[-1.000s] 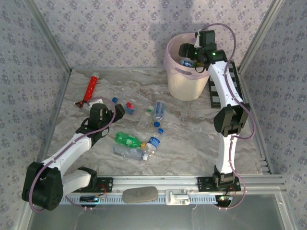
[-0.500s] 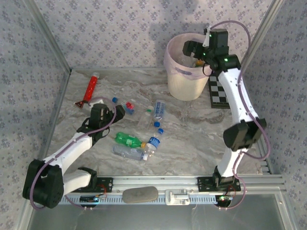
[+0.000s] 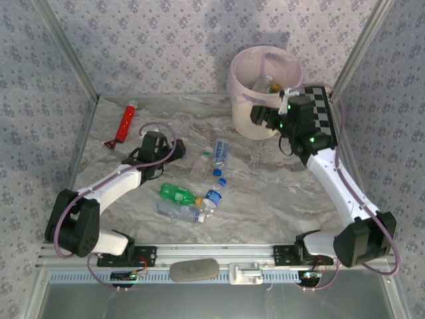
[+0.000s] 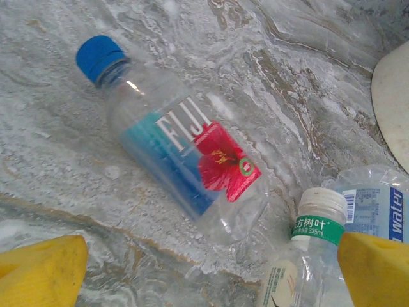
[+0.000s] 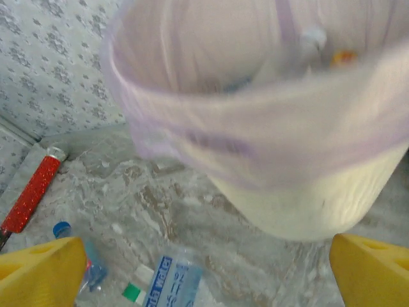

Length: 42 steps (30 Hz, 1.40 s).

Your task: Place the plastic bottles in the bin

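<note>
My left gripper turns its open fingers in line with the slanted clear Fiji bottle next, then lowers them around the bottle's labelled body.
Several plastic bottles lie on the marble table: a clear one with a blue label [image 3: 220, 151], a green one [image 3: 176, 193], a blue-capped one [image 3: 213, 197] and a clear one [image 3: 179, 211]. My left gripper [image 3: 169, 153] hovers open just above a Fiji bottle [image 4: 185, 160] with a blue cap, its yellow fingertips [image 4: 38, 272] wide apart; a white-capped bottle [image 4: 318, 220] lies beside it. My right gripper [image 3: 261, 118] is open and empty, at rim height in front of the bin [image 3: 240, 109]. That bin [image 5: 307, 192] has a lilac bag and holds bottles [image 3: 269, 84].
A long red tube [image 3: 125, 123] lies at the back left. A checkerboard [image 3: 325, 106] leans at the right wall behind my right arm. Patterned walls close off three sides. A grey pad [image 3: 194, 269] rests on the front rail.
My right gripper has opened, left the bin's mouth and moved out in front of the bin. My left gripper has shifted right and further back over the Fiji bottle.
</note>
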Motion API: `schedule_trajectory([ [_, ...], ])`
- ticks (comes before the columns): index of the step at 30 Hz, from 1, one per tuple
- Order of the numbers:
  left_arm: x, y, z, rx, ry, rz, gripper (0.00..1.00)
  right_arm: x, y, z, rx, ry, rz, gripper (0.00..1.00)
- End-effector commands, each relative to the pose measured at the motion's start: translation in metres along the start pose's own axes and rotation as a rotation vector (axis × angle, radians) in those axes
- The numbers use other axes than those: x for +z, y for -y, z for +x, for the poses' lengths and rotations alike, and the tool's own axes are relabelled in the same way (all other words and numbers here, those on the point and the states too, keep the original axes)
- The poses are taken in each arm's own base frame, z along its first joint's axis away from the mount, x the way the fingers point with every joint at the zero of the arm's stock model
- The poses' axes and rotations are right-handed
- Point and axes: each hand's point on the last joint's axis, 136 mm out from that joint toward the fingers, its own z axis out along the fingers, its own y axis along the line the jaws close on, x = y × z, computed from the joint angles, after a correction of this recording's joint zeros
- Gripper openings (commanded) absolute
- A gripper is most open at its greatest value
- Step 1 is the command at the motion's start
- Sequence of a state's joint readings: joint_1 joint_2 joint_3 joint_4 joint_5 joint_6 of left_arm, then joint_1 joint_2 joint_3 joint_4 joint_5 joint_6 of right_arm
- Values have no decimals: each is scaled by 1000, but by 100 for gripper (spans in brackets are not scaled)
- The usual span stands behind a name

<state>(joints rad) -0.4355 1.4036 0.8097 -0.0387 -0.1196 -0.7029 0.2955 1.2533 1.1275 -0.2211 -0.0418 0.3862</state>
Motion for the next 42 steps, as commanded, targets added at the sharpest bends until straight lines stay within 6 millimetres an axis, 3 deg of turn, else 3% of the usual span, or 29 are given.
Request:
schedule_trajectory([
  [1,7,4,-2,43,-15,-45,100,1,8,20,103,64,-2,99],
  [4,17,1,-3,68,-43,-113,100,7,22,48,199,76,13,99],
  [8,31,5,-6,95,-63,-162,100,13,29,65,247,71,26,99],
  [13,49,8,-2,82,-81,-192,100,16,26,63,233,66,25,99],
  [24,76,-6,10,15,-108,-285,100,17,30,67,231,60,53,99],
  [34,83,-27,12,21,-111,-345,100,17,32,69,230,51,68,99],
  [42,88,-31,9,43,-113,-332,94,19,32,69,230,49,68,99],
])
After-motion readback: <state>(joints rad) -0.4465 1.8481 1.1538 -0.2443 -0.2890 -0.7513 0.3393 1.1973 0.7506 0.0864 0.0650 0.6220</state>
